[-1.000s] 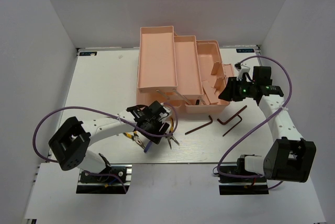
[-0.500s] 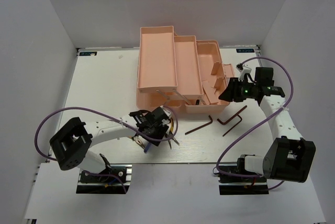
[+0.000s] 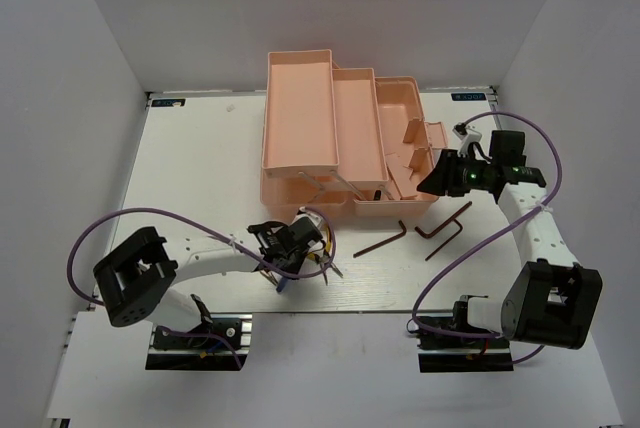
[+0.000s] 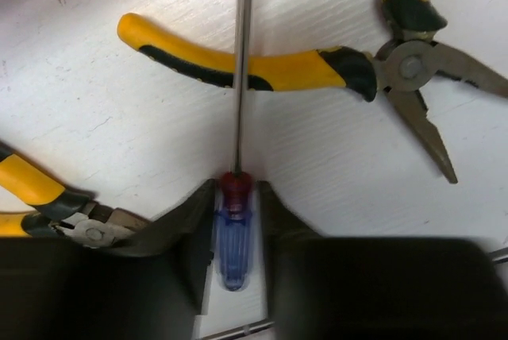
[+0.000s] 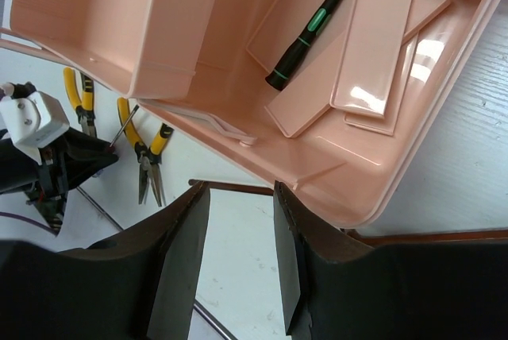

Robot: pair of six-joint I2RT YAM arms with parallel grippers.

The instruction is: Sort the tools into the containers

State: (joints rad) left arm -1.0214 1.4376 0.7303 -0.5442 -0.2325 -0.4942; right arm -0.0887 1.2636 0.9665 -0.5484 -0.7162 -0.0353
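Next, the left gripper rises outward and to the right in the top view. It releases the screwdriver point(image 4: 234, 237) over the container's lower section, because the green-black tool rests there.
The blue-handled screwdriver point(image 4: 234, 237) lies on the white table, its shaft pointing away over one yellow-handled pliers point(image 4: 262, 66). My left gripper point(image 4: 236, 197) is shut on its blue handle, low at the table point(image 3: 290, 246). A second yellow-handled pliers point(image 4: 48, 197) lies just left of the fingers. The salmon-pink toolbox point(image 3: 300, 118) stands open at the back, trays folded out. A small green-black tool point(image 5: 305, 38) rests in its lower compartment. My right gripper point(image 5: 236, 197) hangs open and empty over the toolbox's right front corner point(image 3: 435, 180).
Dark L-shaped hex keys point(image 3: 385, 238) point(image 3: 445, 223) lie on the table in front of the toolbox, between the two arms. One hex key point(image 5: 230, 187) runs just beyond my right fingertips. Purple cables loop beside both arms.
My left gripper has dropped toward the table's near edge and closed its fingers round the screwdriver handle. The right arm has stayed still.
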